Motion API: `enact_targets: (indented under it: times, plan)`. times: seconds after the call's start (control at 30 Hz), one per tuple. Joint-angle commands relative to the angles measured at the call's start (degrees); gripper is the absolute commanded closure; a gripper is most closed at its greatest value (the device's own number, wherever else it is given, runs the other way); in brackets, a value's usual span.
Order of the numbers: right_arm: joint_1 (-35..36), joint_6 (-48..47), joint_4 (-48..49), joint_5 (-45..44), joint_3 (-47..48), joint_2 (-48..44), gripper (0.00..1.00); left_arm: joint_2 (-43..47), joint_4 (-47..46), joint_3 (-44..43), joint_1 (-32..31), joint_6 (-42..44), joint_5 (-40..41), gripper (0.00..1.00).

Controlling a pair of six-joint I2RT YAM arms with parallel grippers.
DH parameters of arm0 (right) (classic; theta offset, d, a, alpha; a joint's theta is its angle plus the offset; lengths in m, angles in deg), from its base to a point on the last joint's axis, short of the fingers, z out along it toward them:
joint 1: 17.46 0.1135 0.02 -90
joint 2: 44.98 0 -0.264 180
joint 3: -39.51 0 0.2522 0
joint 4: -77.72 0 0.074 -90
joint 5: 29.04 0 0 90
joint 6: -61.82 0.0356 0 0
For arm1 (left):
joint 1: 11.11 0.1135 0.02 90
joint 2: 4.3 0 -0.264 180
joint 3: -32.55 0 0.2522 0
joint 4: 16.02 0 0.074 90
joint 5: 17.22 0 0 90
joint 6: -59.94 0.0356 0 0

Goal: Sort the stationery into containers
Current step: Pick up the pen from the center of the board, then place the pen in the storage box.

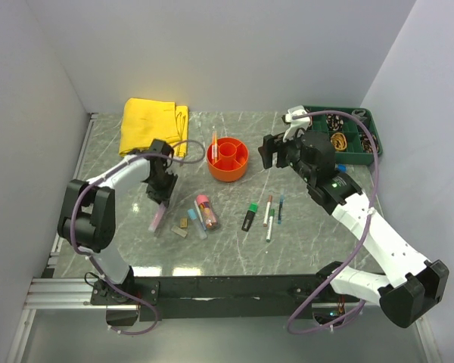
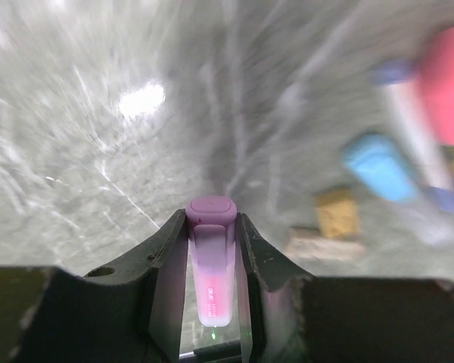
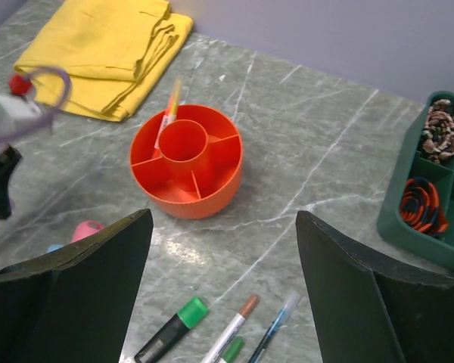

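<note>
The left gripper lifts across next, lowers the stick (image 2: 210, 257) inside the pen-holding orange organiser and releases. The organiser lies outward, to the gripper's right in the top view.
My left gripper (image 1: 160, 198) is shut on a lilac stick (image 2: 210, 257) low over the table; its lower end shows in the top view (image 1: 157, 219). To its right lie a pink-capped tube (image 1: 206, 212), a blue-capped stick (image 2: 378, 168) and tan blocks (image 2: 337, 213). The orange organiser (image 1: 228, 172) (image 3: 204, 200) stands mid-table with a thin pen (image 3: 169, 113) leaning in it. My right gripper (image 1: 268, 151) (image 3: 223, 219) hangs open above the table, right of the organiser. Below it lie a green-capped black marker (image 3: 170, 331), a brown-capped white pen (image 3: 234, 325) and a blue pen (image 3: 276, 325).
A folded yellow cloth (image 1: 151, 125) lies at the back left. A green divided tray (image 1: 371, 125) holding coiled bands sits at the back right. Grey walls close in the back and both sides of the table.
</note>
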State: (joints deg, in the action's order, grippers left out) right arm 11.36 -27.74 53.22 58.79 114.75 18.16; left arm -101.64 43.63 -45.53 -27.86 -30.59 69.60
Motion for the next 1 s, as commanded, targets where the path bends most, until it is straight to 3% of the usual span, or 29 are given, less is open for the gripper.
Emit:
enact_targets:
  times: [0.0, 0.13, 0.23, 0.27, 0.37, 0.4, 0.43, 0.67, 0.97]
  plan:
    - [-2.01, -2.47, 1.69, -1.07, 0.58, -1.35, 0.16, 4.44, 6.14, -12.75, -0.21, 2.73, -7.97, 0.99]
    - [-4.03, -3.61, 2.30, -1.43, 0.40, -1.17, 0.17, 5.67, 2.38, -20.93, -0.30, 1.77, -16.14, 0.99]
    - [-4.91, -4.92, 2.83, -1.69, 0.05, -0.64, 0.18, 8.03, -11.13, -21.12, -0.38, -1.03, -23.96, 0.99]
    - [-5.09, -5.19, 3.01, -1.87, -0.12, -0.38, 0.18, 9.00, -22.57, -18.07, -0.30, -1.92, -26.41, 0.99]
    - [-5.35, -5.98, 3.36, -2.39, -0.30, 0.32, 0.18, 12.43, -42.40, -9.03, -0.65, -7.54, -33.10, 0.99]
    - [-5.35, -6.07, 3.36, -2.57, -0.39, 0.67, 0.18, 12.79, -54.38, -7.16, -1.08, -9.73, -33.90, 0.99]
    - [-5.35, -6.25, 3.27, -2.83, -0.30, 0.76, 0.18, 12.35, -58.16, -6.01, -2.05, -10.44, -34.17, 0.99]
    - [-5.61, -7.74, 3.01, -4.15, -0.30, 1.47, 0.19, 4.01, -70.93, -6.79, -4.25, -16.25, -34.36, 0.99]
    - [-5.53, -8.27, 3.10, -3.63, -1.09, 1.64, 0.19, -1.62, -72.87, -7.41, -7.33, -17.22, -32.51, 0.99]
